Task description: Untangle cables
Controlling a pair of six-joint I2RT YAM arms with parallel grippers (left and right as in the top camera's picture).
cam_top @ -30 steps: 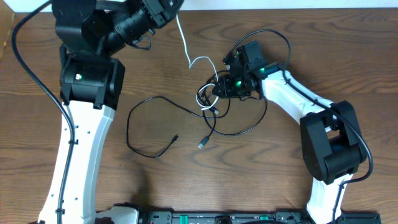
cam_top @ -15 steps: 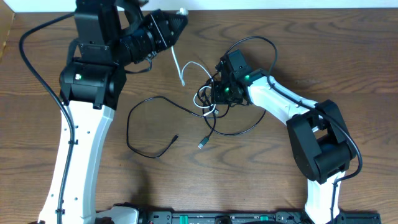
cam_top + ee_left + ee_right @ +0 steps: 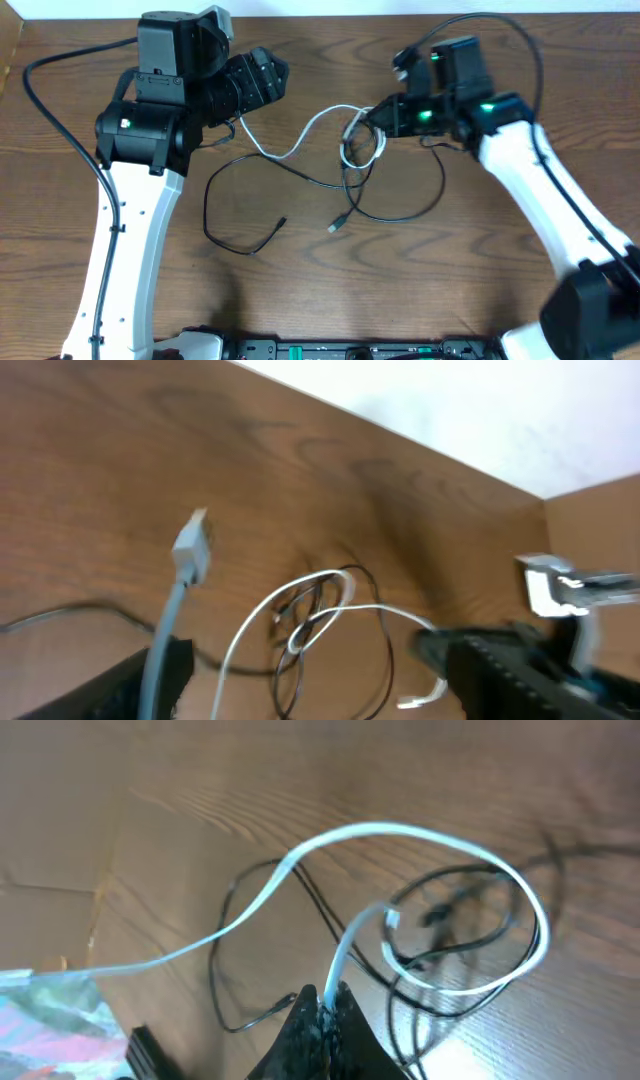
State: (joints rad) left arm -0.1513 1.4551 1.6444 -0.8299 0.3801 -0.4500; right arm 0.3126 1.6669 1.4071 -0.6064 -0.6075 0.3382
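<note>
The white cable loops among black cables. Next, I need to move my right gripper up and outward over the bare tabletop near the white wall strip and let go of the cable.
The white cable (image 3: 300, 140) snakes from under my left gripper (image 3: 272, 73) across to a loop (image 3: 362, 150) tangled with thin black cables (image 3: 400, 215). My right gripper (image 3: 383, 115) is shut on the white cable (image 3: 345, 955), which rises from its closed fingertips (image 3: 325, 998) into the loop. In the left wrist view the left gripper (image 3: 300, 665) stands open. The white cable's plug end (image 3: 190, 545) sticks up beside the left finger (image 3: 140, 680), with the tangle (image 3: 315, 615) beyond. A black cable (image 3: 225, 225) runs from the tangle out to the left, its plug (image 3: 281, 224) free.
A cardboard box (image 3: 8, 50) sits at the table's far left corner, with a white wall strip (image 3: 330, 8) along the back edge. A black rail (image 3: 350, 350) runs along the front edge. A thick arm wire (image 3: 40, 100) arcs left of the left arm.
My left gripper has opened and dropped toward the table, letting the white cable's end go. My right gripper closed on the white cable and rose.
</note>
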